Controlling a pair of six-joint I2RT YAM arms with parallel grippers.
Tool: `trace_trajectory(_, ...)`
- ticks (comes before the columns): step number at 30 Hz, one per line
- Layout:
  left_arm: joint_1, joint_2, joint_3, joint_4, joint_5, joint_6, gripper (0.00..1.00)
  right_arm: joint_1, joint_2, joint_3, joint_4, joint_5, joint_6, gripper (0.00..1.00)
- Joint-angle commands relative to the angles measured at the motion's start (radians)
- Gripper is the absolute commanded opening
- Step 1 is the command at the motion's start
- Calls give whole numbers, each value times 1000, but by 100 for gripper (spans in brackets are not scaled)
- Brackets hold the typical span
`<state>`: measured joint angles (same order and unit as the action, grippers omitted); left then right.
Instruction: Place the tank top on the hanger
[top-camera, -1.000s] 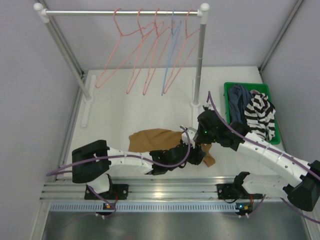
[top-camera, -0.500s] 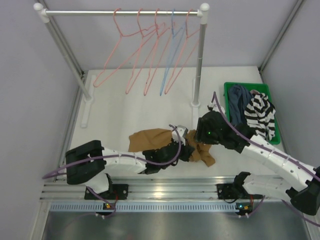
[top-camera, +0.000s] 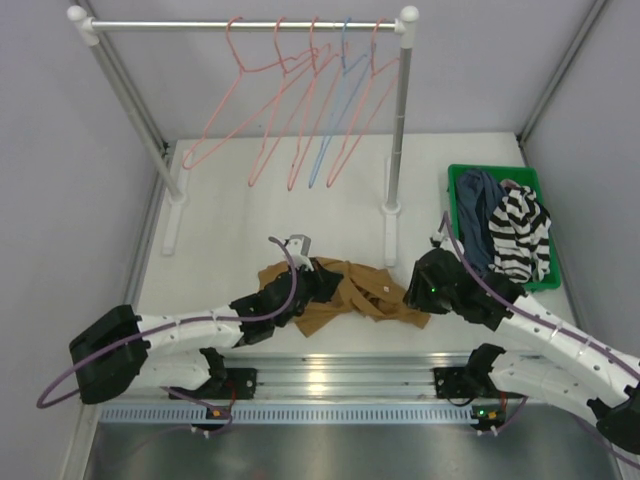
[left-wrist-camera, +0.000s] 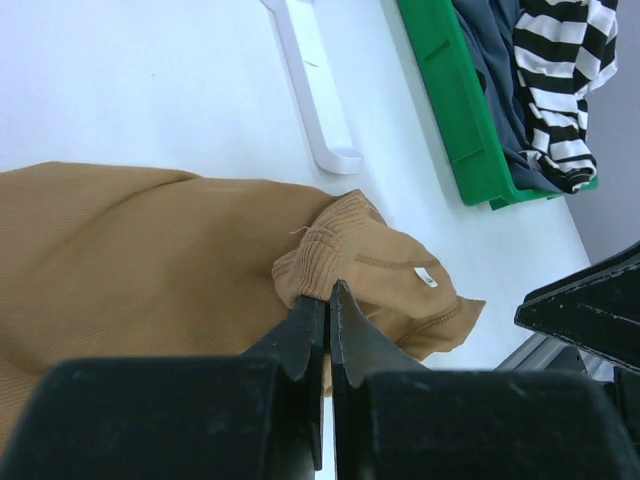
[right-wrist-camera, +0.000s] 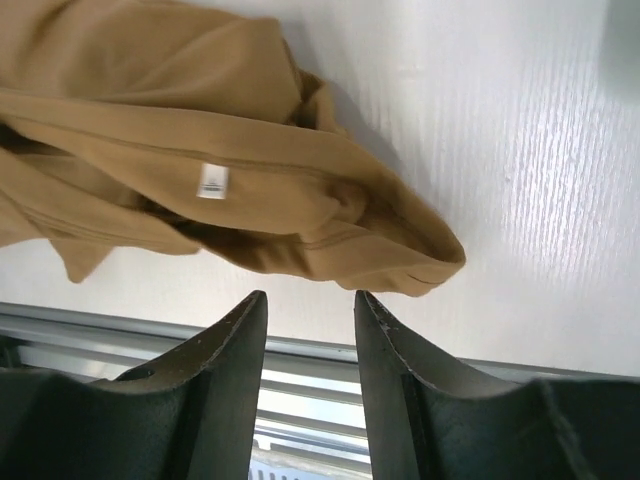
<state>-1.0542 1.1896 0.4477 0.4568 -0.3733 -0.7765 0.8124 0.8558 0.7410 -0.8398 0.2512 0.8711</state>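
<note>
My right gripper moves down toward the tabletop onto the tank top's narrow loose end (top-camera: 421, 319) (right-wrist-camera: 432, 268) next, since that end lies just beyond its open, empty fingers.
The tan tank top (top-camera: 350, 297) lies crumpled near the table's front edge. My left gripper (top-camera: 322, 277) is shut on a bunched fold at the top's left part; in the left wrist view the jaws (left-wrist-camera: 328, 292) pinch ribbed fabric of the tank top (left-wrist-camera: 150, 250). My right gripper (top-camera: 412, 297) stands open just off the top's right end. In the right wrist view its tips (right-wrist-camera: 310, 297) hold nothing, and the tank top (right-wrist-camera: 200, 120) has its edge just beyond them. Pink hangers (top-camera: 215, 125) hang on the rail (top-camera: 240, 24) at the back.
A light blue hanger (top-camera: 335, 120) hangs among the pink ones. A green bin (top-camera: 457, 180) at the right holds a striped garment (top-camera: 520, 235) and a dark blue-grey one (top-camera: 478, 205). The rack's right post (top-camera: 396, 130) and white foot (left-wrist-camera: 310, 100) stand behind the top.
My left gripper shut on the tank top and dragged it left and away from the front edge. My right gripper let go, opened and drew back to the right. The hangers swung slightly.
</note>
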Motion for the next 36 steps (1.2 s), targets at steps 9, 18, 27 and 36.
trace_trajectory(9,25,-224,-109,-153,-50,-61,0,-48,-21,-138,117,-93,68,41)
trace_trajectory(18,28,-337,-141,-257,-65,-64,0,-50,-8,-195,174,-132,97,47)
trace_trajectory(27,28,-335,-153,-265,-52,-75,0,-50,-52,-314,254,-205,144,48)
trace_trajectory(36,28,-318,-139,-279,-42,-70,0,-48,-90,-354,231,-191,161,47)
